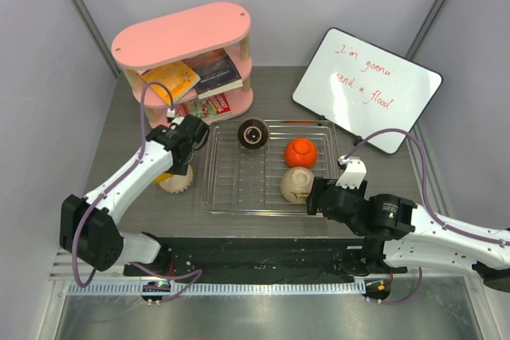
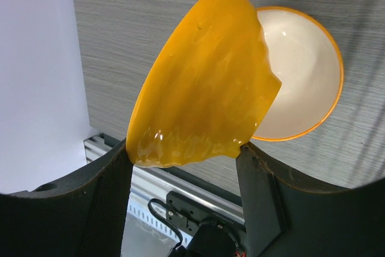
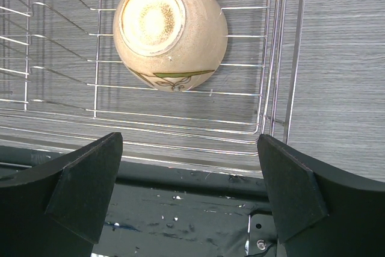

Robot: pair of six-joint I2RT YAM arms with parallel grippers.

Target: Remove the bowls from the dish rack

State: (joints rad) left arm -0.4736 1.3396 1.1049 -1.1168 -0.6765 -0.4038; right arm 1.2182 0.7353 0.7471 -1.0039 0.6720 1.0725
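Observation:
My left gripper should next move toward the rack and tilt, because the yellow bowl hangs off to one side. This will bring it over the cream ribbed bowl [image 1: 177, 181] [image 2: 292, 75].
The silver wire dish rack [image 1: 239, 189] sits mid-table and holds a dark brown bowl [image 1: 253, 134], an upturned orange-red bowl [image 1: 300, 151] and an upturned cream bowl [image 1: 296, 185]. My left gripper [image 1: 182, 157] is left of the rack, shut on the yellow bowl [image 2: 204, 82], which is tilted on edge between the fingers [image 2: 114, 173]. Under it stands a cream ribbed bowl [image 1: 177, 182] with a white inside and orange rim [image 2: 301, 70]. My right gripper [image 1: 316, 197] is open and empty at the rack's front right corner [image 3: 274, 124], with the cream bowl [image 3: 171, 31] just ahead of it.
A pink oval shelf [image 1: 187, 33] with books stands at the back left, close behind my left arm. A whiteboard [image 1: 366, 89] leans at the back right. The black base strip [image 1: 255, 252] runs along the near table edge.

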